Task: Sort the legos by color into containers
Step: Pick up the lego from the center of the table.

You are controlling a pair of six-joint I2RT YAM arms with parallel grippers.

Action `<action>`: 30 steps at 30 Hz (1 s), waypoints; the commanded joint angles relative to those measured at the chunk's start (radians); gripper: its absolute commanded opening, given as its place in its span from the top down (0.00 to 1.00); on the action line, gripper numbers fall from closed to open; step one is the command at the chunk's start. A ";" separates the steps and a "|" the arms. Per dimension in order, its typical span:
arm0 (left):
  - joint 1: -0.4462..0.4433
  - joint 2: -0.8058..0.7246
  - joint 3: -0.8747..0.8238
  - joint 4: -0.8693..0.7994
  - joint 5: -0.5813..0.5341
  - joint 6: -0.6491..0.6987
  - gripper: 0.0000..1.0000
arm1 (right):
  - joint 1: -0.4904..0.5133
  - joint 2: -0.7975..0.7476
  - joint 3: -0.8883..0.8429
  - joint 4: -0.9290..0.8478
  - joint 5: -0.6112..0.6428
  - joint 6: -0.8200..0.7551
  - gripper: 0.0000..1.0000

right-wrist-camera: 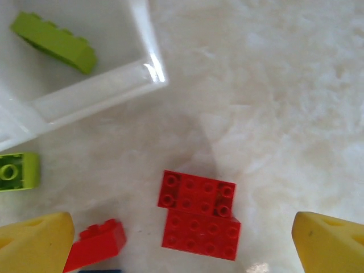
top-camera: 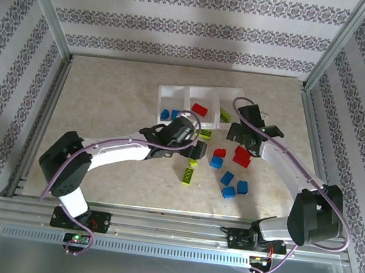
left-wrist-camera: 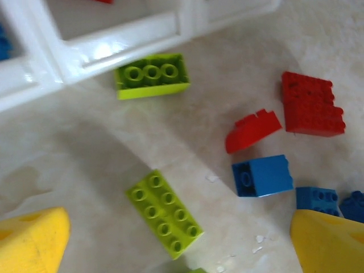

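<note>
The left gripper shifts toward the red sloped piece next and lowers to close around the blue cube, which lies loose outside the tray.
The white tray of containers holds blue legos on the left, a red one in the middle and a lime one on the right. My left gripper hangs open over a lime two-by-four brick, which lies flat between its yellow fingers. Another lime brick rests against the tray wall. My right gripper is open above two joined red bricks, with a small red brick by its left finger. Nothing is held.
Loose blue bricks lie scattered on the table in front of the right gripper, one blue cube close to a red sloped piece. Aluminium frame posts stand at the table's sides.
</note>
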 commanded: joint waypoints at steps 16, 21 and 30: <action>-0.145 0.335 0.365 -0.223 -0.047 0.094 0.23 | -0.131 -0.136 -0.133 -0.015 -0.015 0.094 0.02; -0.147 0.409 0.435 -0.257 -0.050 0.108 0.27 | -0.140 -0.142 -0.141 -0.016 -0.017 0.094 0.02; -0.146 0.485 0.514 -0.313 -0.072 0.139 0.26 | -0.154 -0.154 -0.152 -0.014 -0.014 0.092 0.02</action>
